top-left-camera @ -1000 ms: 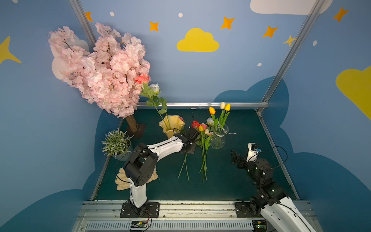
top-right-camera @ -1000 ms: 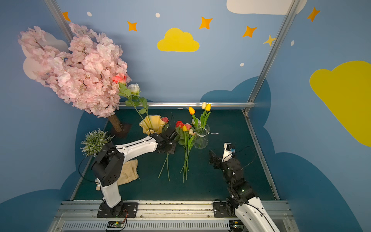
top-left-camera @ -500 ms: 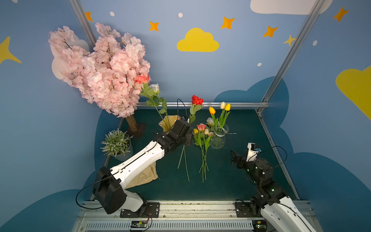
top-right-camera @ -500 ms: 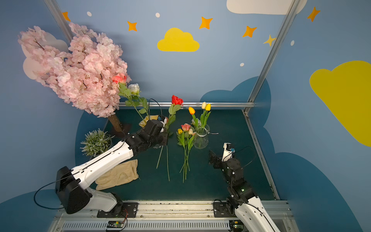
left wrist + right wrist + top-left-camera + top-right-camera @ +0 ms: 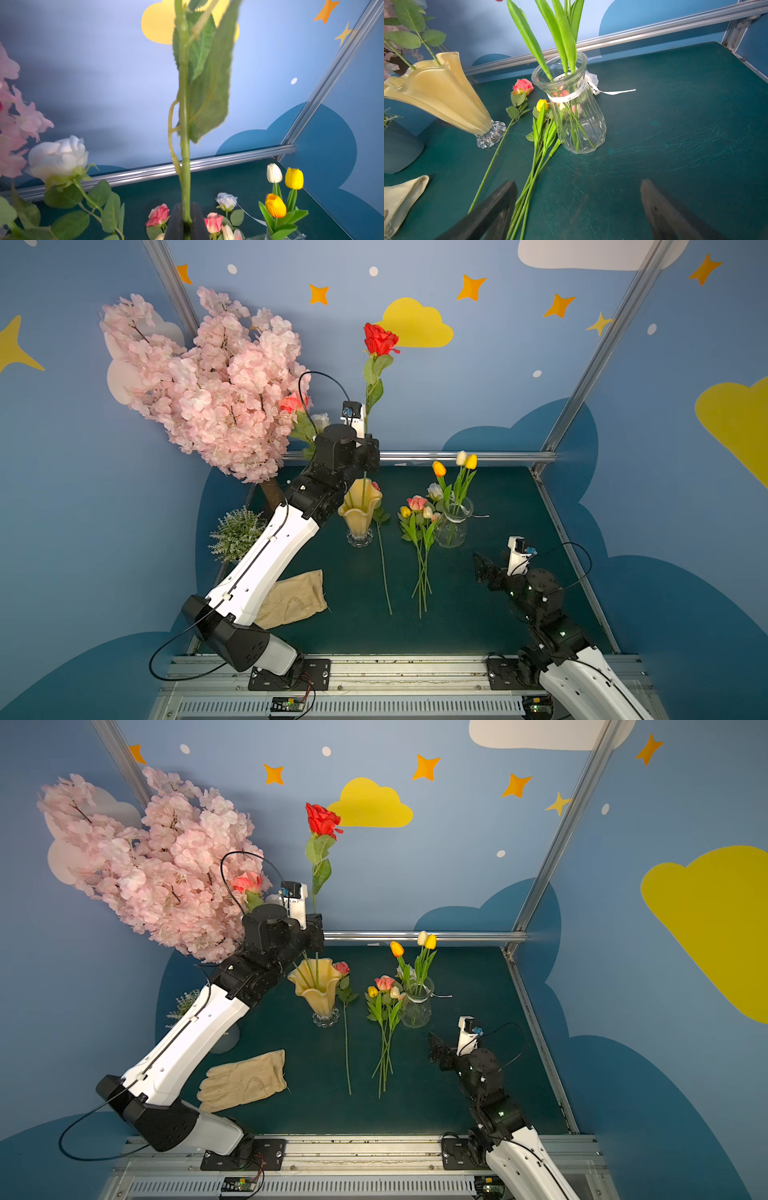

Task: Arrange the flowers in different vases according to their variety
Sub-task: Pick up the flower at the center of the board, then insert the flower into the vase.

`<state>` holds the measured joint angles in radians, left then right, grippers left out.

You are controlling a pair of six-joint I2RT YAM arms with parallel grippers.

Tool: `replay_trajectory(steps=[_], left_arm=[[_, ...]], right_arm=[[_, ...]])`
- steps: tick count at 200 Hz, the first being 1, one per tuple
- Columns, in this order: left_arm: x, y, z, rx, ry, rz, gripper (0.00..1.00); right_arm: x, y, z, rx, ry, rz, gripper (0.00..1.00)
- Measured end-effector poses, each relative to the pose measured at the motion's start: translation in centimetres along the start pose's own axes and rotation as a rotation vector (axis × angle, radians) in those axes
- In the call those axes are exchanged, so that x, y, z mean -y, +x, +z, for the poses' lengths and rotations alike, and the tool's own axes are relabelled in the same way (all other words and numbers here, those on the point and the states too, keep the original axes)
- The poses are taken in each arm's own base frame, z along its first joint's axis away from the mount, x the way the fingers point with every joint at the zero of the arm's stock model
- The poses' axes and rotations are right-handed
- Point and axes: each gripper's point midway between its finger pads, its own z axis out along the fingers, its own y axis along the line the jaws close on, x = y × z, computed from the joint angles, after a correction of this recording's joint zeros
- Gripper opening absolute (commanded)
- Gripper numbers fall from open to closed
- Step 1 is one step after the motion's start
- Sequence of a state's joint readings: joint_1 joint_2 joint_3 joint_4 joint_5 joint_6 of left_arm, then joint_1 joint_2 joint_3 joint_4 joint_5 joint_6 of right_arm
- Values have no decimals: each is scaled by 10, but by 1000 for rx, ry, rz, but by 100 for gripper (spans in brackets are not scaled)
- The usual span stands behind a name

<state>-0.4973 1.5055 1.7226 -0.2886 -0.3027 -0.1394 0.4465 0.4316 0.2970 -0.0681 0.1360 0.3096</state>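
The red rose's lower stem end already hangs at the amber vase's opening [image 5: 362,494], so I should lower my left gripper toward it and release the green stem inside.
My left gripper [image 5: 365,438] is shut on the green stem of a red rose [image 5: 379,339] and holds it upright, high over the amber vase [image 5: 360,510]. The stem's lower end hangs down at the vase's mouth. In the left wrist view the black fingers [image 5: 176,223] pinch the stem. A pink rose [image 5: 293,402] and a white rose [image 5: 58,158] stand in that vase. The clear vase [image 5: 453,522] holds three tulips [image 5: 465,462]. A loose tulip bunch [image 5: 420,539] and a pink rose [image 5: 341,968] lie on the table. My right gripper [image 5: 577,207] hovers open near the tulip stems.
A pink blossom tree [image 5: 208,381] stands at the back left, close to my left arm. A small potted plant [image 5: 237,531] and a beige glove [image 5: 291,597] lie left of the vases. A metal rail [image 5: 457,456] bounds the dark green table [image 5: 498,497] at the back.
My left arm has lifted the red rose off the table and raised it upright over the amber vase. The right arm has moved slightly to the left.
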Motion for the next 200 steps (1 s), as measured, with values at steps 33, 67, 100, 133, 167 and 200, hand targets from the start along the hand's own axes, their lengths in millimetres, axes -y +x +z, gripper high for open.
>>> replay_trajectory(steps=[33,67,100,133,167,200], left_arm=[[-9,7,17,47,13,38,3],[-17,45,36,48,16,56,3],[-27,84,41,25,3,39,9],[-36,109,31,7,-8,-13,46],[-38,105,6,13,5,-95,72],[-24,77,-37,51,79,-165,84]], right_arm=[[-3,-1,0,1,-17,0,98],[-5,1,2,-4,-30,-1,98],[-8,2,3,-13,-46,-3,98],[-10,3,4,-18,-57,-3,98],[-13,5,6,-28,-73,-3,98],[-17,6,8,-37,-94,-3,98]])
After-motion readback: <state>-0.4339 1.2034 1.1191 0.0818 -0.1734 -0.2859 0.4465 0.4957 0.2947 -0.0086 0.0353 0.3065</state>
